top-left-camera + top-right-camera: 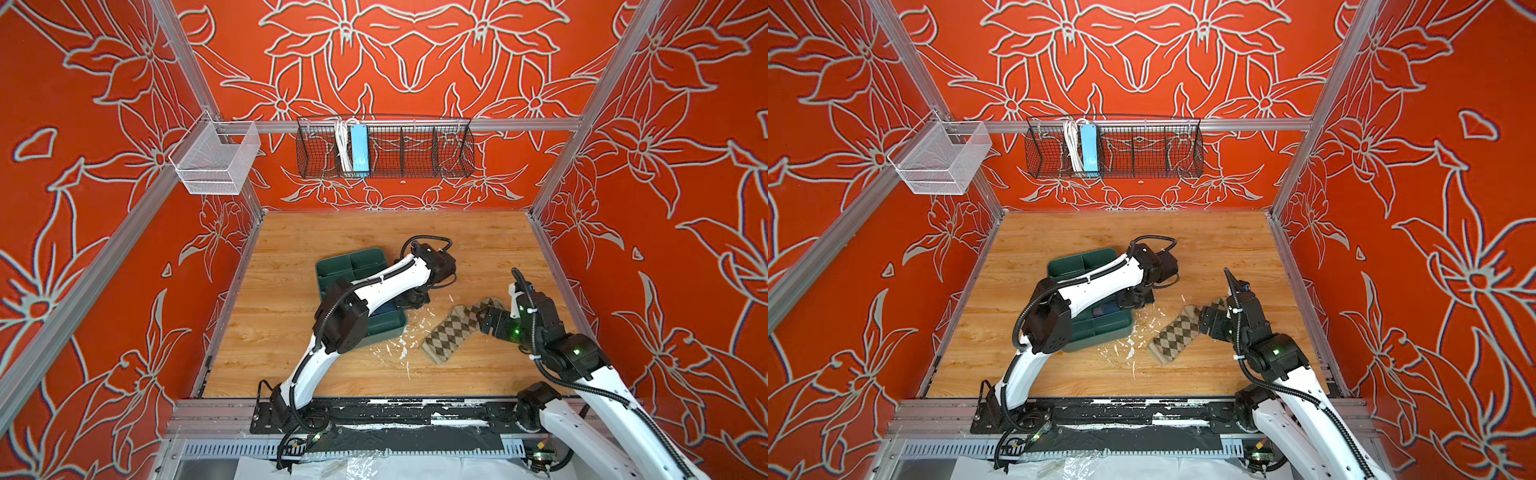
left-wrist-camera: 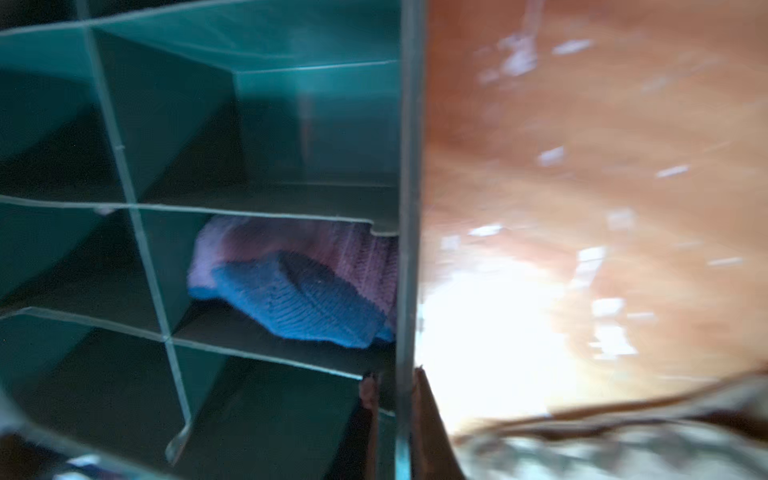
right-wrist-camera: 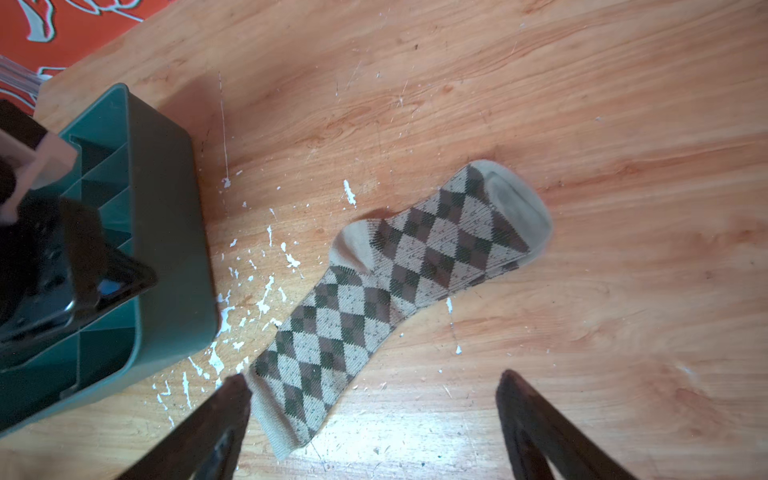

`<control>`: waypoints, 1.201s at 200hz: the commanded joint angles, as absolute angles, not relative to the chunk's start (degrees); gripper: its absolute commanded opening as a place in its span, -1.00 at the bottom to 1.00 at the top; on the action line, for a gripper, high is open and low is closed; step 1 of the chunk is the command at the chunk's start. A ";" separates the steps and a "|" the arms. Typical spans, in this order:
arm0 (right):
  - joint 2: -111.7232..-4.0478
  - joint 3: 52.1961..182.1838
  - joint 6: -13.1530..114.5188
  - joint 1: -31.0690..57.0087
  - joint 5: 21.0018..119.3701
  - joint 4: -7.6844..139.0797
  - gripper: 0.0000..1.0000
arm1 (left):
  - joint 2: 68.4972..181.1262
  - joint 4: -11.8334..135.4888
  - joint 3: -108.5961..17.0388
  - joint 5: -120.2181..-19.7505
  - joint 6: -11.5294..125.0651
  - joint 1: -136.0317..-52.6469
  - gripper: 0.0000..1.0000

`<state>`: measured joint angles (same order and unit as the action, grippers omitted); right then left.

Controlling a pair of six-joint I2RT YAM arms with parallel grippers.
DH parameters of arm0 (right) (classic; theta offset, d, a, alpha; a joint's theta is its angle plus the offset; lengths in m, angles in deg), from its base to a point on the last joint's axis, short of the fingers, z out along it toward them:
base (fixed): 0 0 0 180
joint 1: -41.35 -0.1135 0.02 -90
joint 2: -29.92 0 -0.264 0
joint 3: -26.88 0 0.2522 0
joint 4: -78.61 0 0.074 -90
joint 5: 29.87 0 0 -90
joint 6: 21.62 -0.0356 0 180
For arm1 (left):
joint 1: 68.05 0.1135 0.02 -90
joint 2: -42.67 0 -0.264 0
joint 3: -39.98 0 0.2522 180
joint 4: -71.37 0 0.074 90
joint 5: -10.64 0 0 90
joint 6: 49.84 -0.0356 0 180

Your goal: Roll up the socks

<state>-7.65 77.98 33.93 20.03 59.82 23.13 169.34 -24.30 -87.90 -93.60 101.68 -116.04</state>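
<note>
The tray and sock lie close together, so my left gripper will next slide the green tray (image 1: 361, 257) away from the argyle sock onto the bare table, then release the tray's side.
The beige-and-brown argyle sock (image 1: 446, 334) (image 1: 1173, 336) (image 3: 399, 282) lies flat on the wooden table, right of the green compartment tray (image 1: 361, 257) (image 1: 1088, 259) (image 3: 166, 208). The purple sock with a dark blue toe (image 2: 291, 282) sits bunched in one tray compartment beside the tray's outer wall; a sliver of it (image 1: 384, 309) shows in a top view. My left gripper (image 2: 395, 386) (image 1: 409, 301) (image 1: 1133, 299) is shut on that outer wall (image 2: 409, 166), one finger on each side. My right gripper (image 3: 372, 390) (image 1: 484, 320) (image 1: 1206, 322) hangs open over the argyle sock's toe end, holding nothing.
White paint flecks (image 1: 399, 340) dot the table between tray and sock. A black wire basket (image 1: 415, 149) with a blue power strip hangs on the back wall, and a white mesh basket (image 1: 216, 160) on the left frame. Aluminium rails edge the table.
</note>
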 commanded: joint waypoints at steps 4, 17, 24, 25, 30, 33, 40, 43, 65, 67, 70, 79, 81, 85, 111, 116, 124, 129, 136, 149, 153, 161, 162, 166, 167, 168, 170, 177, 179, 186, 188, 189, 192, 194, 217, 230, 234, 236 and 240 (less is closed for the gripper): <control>-8.29 77.07 34.27 20.35 63.46 25.14 0.89 | 161.06 -20.22 -78.49 -95.93 90.32 -115.15 -1.00; -8.17 77.28 34.30 20.35 64.43 25.63 0.95 | 157.50 -16.89 -72.15 -95.08 88.24 -114.19 -1.00; -7.75 77.21 34.22 20.35 64.91 26.26 0.96 | 155.74 -14.80 -68.73 -94.75 87.19 -113.56 -1.00; -7.64 77.16 34.20 20.35 64.98 26.35 0.96 | 155.45 -14.54 -68.27 -94.74 87.14 -113.43 -1.00; -7.13 76.99 34.13 20.39 65.40 26.76 0.95 | 154.23 -13.51 -66.02 -94.74 86.82 -112.89 -1.00; -6.70 76.83 34.05 20.35 65.49 27.07 0.96 | 153.52 -12.85 -64.68 -94.55 86.53 -112.47 -1.00; -5.76 76.31 33.93 20.26 65.84 27.88 0.96 | 151.74 -11.02 -61.71 -93.72 85.06 -111.50 -1.00; -5.19 76.03 33.89 20.26 65.89 28.21 0.95 | 151.02 -10.07 -60.48 -93.47 84.35 -111.15 -1.00; -2.90 73.87 33.42 20.26 66.97 30.75 0.89 | 145.46 -5.00 -53.23 -92.67 79.06 -109.49 -1.00; -2.87 73.69 33.41 20.26 67.16 30.95 0.88 | 144.94 -4.76 -52.77 -92.70 78.78 -109.35 -1.00; -3.00 73.54 33.26 20.26 67.28 31.27 0.87 | 144.32 -4.28 -52.04 -92.86 78.29 -109.16 -1.00; -3.77 73.05 32.45 20.26 67.60 31.83 0.84 | 142.24 -2.76 -49.79 -92.89 77.01 -108.48 -1.00; -4.10 73.04 32.26 20.26 67.67 31.92 0.83 | 141.78 -2.51 -49.34 -92.85 76.84 -108.24 -1.00; -4.91 73.04 31.92 20.26 67.69 31.97 0.82 | 141.03 -1.91 -48.43 -92.65 76.38 -107.82 -1.00; -14.01 74.52 31.38 20.31 69.49 31.98 0.74 | 136.99 0.73 -43.54 -91.10 73.64 -104.08 -1.00; -15.81 75.01 31.46 20.28 69.93 31.90 0.72 | 136.46 0.72 -42.97 -91.00 72.98 -103.22 -1.00; -18.78 75.92 31.91 20.26 70.55 31.69 0.70 | 135.70 0.27 -42.18 -91.46 72.49 -102.01 -1.00; -20.62 76.47 32.33 20.30 70.74 31.43 0.69 | 135.18 0.02 -41.65 -91.77 72.08 -101.33 -1.00; -23.00 77.51 32.91 20.26 70.41 30.81 0.69 | 134.41 -0.26 -40.97 -92.47 71.73 -100.58 -1.00; -26.96 79.58 33.47 20.17 68.53 29.24 0.68 | 132.84 -0.23 -39.48 -93.27 71.01 -99.34 -1.00; -27.99 80.11 33.64 20.19 67.95 28.90 0.69 | 132.22 -0.10 -39.06 -93.18 70.72 -99.07 -1.00; -29.82 81.34 33.92 20.20 67.15 28.56 0.71 | 131.19 0.12 -38.51 -93.07 70.19 -98.52 -1.00; -30.06 81.46 33.92 20.19 67.07 28.56 0.71 | 131.09 0.17 -38.44 -93.07 70.12 -98.49 -1.00; -30.81 81.90 34.00 20.25 66.65 28.55 0.73 | 130.51 0.39 -38.26 -93.07 69.72 -98.31 -0.99; -31.08 82.10 34.01 20.26 66.51 28.55 0.73 | 130.36 0.39 -38.23 -93.07 69.62 -98.30 -0.98; -31.34 82.20 34.01 20.26 66.40 28.59 0.73 | 130.28 0.39 -38.22 -93.07 69.57 -98.25 -0.98; -31.76 82.45 33.97 20.26 66.25 28.63 0.74 | 130.01 0.52 -38.21 -93.07 69.42 -98.21 -0.96; -33.25 83.45 33.79 20.26 65.44 28.83 0.76 | 129.15 0.57 -38.20 -93.11 68.59 -98.11 -0.86; -33.69 83.86 33.72 20.26 65.24 28.86 0.77 | 128.98 0.65 -38.27 -93.03 68.32 -98.11 -0.82; -35.24 85.02 33.43 20.29 64.56 28.81 0.81 | 128.07 0.79 -38.60 -92.89 67.37 -98.11 -0.70; -35.66 85.37 33.41 20.27 64.47 28.81 0.81 | 127.80 0.80 -38.65 -92.89 67.16 -98.13 -0.67; -35.74 85.64 33.36 20.26 64.41 28.81 0.82 | 127.69 0.77 -38.65 -92.89 67.06 -98.12 -0.65; -36.42 86.08 33.25 20.33 64.39 28.74 0.83 | 127.34 0.82 -38.92 -92.89 66.82 -98.03 -0.60; -37.01 86.54 33.21 20.30 64.32 28.62 0.84 | 127.14 0.78 -39.04 -92.96 66.73 -98.02 -0.56; -42.76 92.52 33.10 20.35 63.40 25.16 0.87 | 125.77 -0.27 -41.81 -91.97 65.33 -97.94 0.00; -46.04 96.91 32.45 20.43 61.58 20.49 0.88 | 125.63 -1.52 -44.30 -91.47 64.60 -97.93 0.37; -46.93 98.17 32.40 20.43 60.95 19.13 0.89 | 125.63 -1.79 -45.01 -91.55 64.39 -97.93 0.45; -47.33 98.79 32.29 20.43 60.71 18.48 0.88 | 125.57 -1.96 -45.51 -91.57 64.37 -97.95 0.49; -48.17 99.96 32.17 20.43 60.26 17.36 0.89 | 125.50 -2.06 -46.34 -91.58 64.19 -97.93 0.54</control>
<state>-44.26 93.59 33.60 20.10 64.78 25.87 126.87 -0.61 -41.87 -92.17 65.50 -98.09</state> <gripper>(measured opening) 0.941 0.684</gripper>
